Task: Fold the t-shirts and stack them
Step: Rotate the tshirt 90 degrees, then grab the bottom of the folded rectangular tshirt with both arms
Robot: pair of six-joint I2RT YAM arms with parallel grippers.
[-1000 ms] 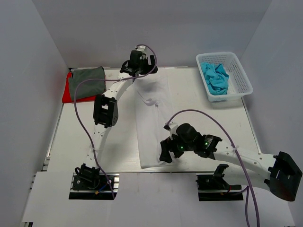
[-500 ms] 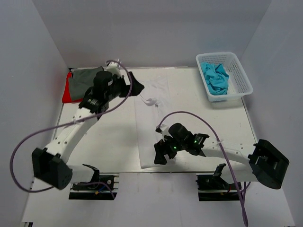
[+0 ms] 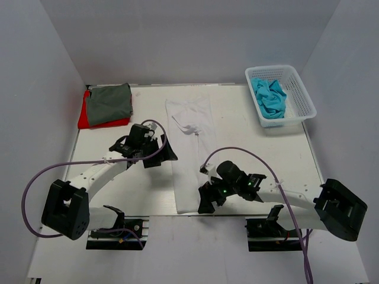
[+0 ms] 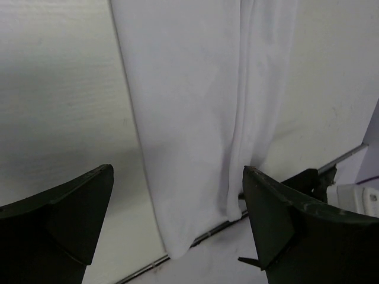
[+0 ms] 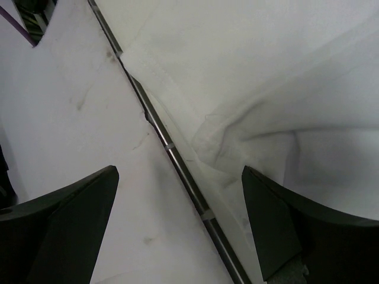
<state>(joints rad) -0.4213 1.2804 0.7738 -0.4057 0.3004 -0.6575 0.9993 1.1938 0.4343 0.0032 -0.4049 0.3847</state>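
I need to move my right gripper to the right in the top view next and lower it onto the corner of the t-shirt's crumpled hem, because that corner is below and toward that side.
A white t-shirt lies folded into a long narrow strip down the middle of the table, its hem at the near edge. My left gripper is open, low beside the strip's left edge; its wrist view shows the white t-shirt beyond empty fingers. My right gripper is open over the strip's near right corner, and the wrist view shows the crumpled hem by the table's edge rail. A dark grey t-shirt lies folded on a red t-shirt at the back left. A turquoise t-shirt sits crumpled in the basket.
The white mesh basket stands at the back right corner. Both arm bases are at the near edge, with purple cables looping over the table. Grey walls close in the left, right and back sides.
My left arm has swung from the strip's far end back toward me and down beside its left edge. My right gripper has shifted slightly toward the near edge. The shirt's collar end now lies uncovered.
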